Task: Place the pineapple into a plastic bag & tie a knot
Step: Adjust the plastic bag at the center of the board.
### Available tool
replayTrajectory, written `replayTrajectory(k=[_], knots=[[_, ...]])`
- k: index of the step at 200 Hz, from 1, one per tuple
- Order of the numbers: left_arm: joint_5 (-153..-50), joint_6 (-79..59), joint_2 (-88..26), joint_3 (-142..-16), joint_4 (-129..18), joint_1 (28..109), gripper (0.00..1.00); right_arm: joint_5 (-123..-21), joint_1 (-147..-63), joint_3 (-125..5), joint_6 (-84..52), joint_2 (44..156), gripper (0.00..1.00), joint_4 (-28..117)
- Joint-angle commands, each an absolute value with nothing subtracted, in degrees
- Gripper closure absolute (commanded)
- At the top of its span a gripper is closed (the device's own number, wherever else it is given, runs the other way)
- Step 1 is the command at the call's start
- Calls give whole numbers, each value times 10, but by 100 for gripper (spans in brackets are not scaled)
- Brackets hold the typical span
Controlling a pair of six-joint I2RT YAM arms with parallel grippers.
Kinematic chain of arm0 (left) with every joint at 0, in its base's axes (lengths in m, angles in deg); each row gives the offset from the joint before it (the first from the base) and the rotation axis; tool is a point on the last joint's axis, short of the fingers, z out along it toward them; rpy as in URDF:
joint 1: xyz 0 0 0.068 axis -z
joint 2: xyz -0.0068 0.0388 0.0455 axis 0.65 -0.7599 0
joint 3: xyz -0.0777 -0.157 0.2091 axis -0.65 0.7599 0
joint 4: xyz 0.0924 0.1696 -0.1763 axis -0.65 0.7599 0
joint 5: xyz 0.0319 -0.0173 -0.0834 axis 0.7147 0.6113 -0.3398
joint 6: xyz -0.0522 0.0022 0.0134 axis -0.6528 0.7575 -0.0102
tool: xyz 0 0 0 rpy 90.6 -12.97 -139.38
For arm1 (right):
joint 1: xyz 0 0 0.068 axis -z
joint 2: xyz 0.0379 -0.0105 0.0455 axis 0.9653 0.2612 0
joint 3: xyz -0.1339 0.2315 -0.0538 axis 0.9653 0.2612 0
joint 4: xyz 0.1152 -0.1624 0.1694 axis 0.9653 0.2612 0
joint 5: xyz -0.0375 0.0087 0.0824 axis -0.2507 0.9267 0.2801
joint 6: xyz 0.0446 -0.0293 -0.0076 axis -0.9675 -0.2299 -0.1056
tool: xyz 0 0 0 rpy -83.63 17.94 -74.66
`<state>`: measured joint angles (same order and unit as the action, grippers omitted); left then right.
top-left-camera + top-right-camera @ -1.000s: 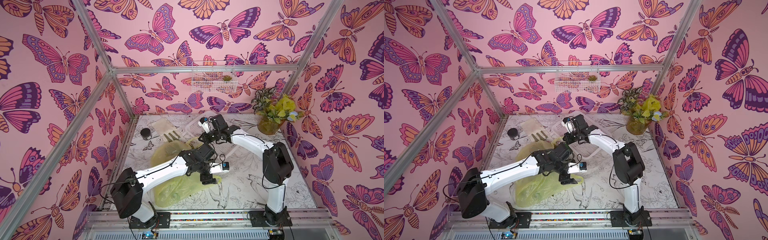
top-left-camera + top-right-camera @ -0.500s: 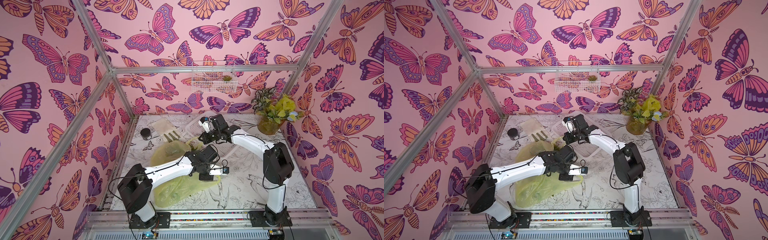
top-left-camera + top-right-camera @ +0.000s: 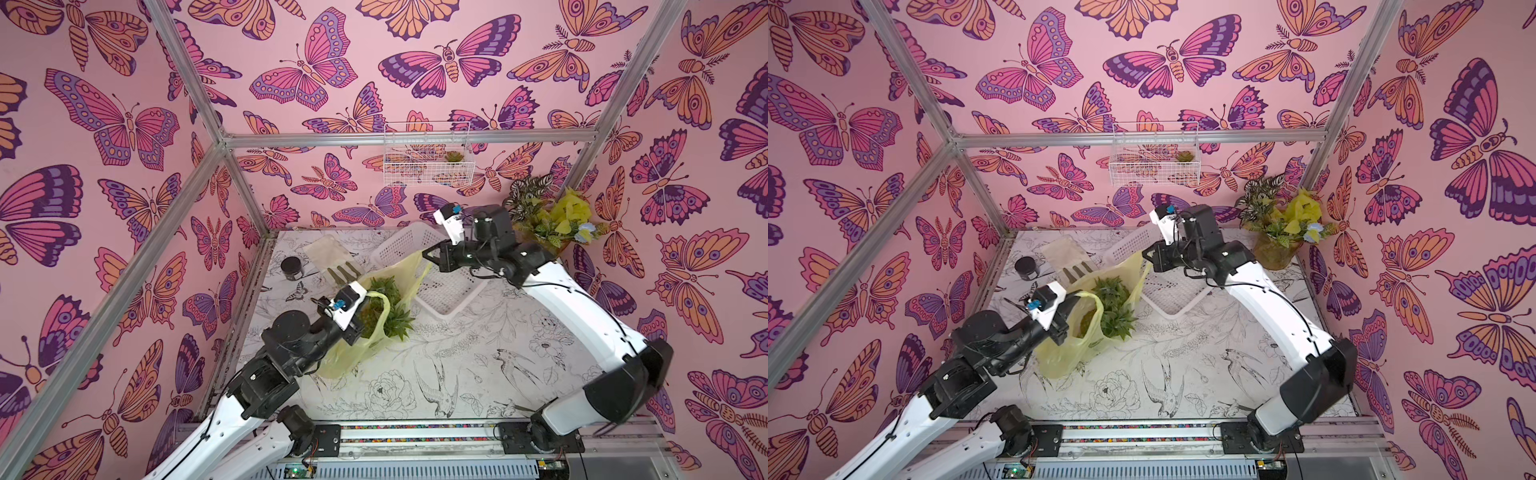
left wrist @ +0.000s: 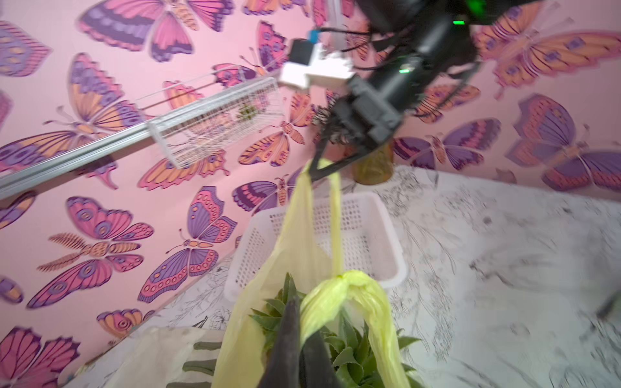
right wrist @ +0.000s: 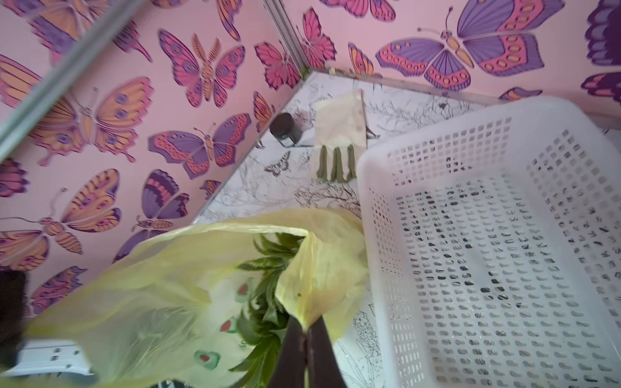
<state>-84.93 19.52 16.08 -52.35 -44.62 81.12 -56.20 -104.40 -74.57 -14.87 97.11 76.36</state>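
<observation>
I need to move my right gripper back next, away from my left gripper and past the basket's near end, and let go of the handle, because the basket is below the far handle.
The yellow-green plastic bag stands on the table with the pineapple inside, its green crown poking out of the mouth. My left gripper is shut on a bunched handle loop at the near side of the mouth. My right gripper is shut on the far handle and holds it raised and taut. Where the taut strip meets the bunched loop sits a small lump. I cannot tell whether it is a knot.
A white perforated basket lies tilted right behind the bag, under the right arm. A black jar and a cloth with green cutlery lie at the back left. A potted plant fills the back right corner.
My left gripper moved left and back from the bag's right side and shut on the handle loop. The bag is gathered more upright, with the crown showing. The right gripper rose, staying shut.
</observation>
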Motion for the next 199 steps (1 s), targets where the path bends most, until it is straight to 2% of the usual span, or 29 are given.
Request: replayTrajectory(k=[1, 22, 71, 83, 128, 140, 160, 199], knots=[[-742, 96, 147, -532, -480, 782, 100, -497, -1027, -791, -188, 927, 100, 782], [-709, 29, 125, -559, -442, 742, 100, -462, -1020, -828, -211, 897, 100, 798], [-886, 4, 114, -554, -435, 709, 100, -442, -1020, -810, -222, 834, 100, 818], [-934, -2, 111, -542, -446, 706, 100, -463, -1020, -779, -191, 820, 100, 853], [-1135, -19, 118, -484, -577, 705, 100, -673, -1020, -723, -62, 783, 100, 1018], [-1143, -23, 113, -477, -613, 705, 100, -732, -1020, -730, -49, 774, 100, 1035], [-1134, -14, 92, -484, -654, 705, 100, -775, -1020, -751, -30, 765, 100, 1039], [-1102, 18, 32, -542, -712, 692, 100, -765, -1020, -777, -27, 748, 100, 1005]])
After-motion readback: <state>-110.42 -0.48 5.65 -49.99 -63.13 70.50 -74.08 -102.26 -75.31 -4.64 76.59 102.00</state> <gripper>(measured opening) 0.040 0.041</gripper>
